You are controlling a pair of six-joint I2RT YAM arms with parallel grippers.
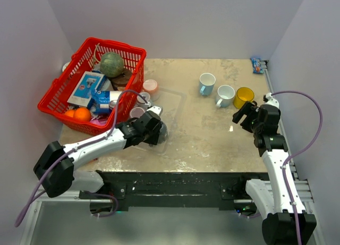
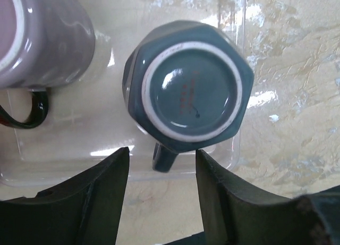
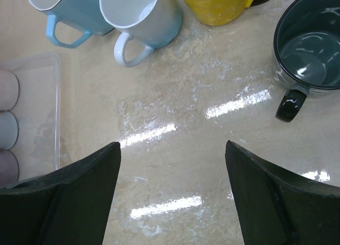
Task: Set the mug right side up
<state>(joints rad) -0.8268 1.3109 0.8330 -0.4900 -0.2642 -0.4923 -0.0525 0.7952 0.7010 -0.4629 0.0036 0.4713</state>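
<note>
I need to lower my left gripper around the dark teal mug's handle [image 2: 165,159] and close it, because the handle is below the gripper and in line with the gap between its fingers.
A dark teal mug [image 2: 188,91] stands upside down in the near end of a clear plastic tray [image 2: 69,149], its base up and its handle [image 2: 163,157] pointing at my left gripper. My left gripper [image 2: 162,162] is open, one finger on each side of the handle and not touching it. In the top view the left gripper [image 1: 155,129] covers most of this mug. A lilac mug [image 2: 48,37] stands base-up beside it. My right gripper [image 3: 171,146] is open and empty above bare table, at the right in the top view [image 1: 241,117].
Several more base-up mugs [image 1: 150,86] fill the tray's far end. Upright mugs stand at the back right: light blue [image 1: 206,84], white [image 1: 225,95], yellow [image 1: 244,96], and a dark one [image 3: 311,43] by the right gripper. A red basket [image 1: 69,115] of groceries sits at the left.
</note>
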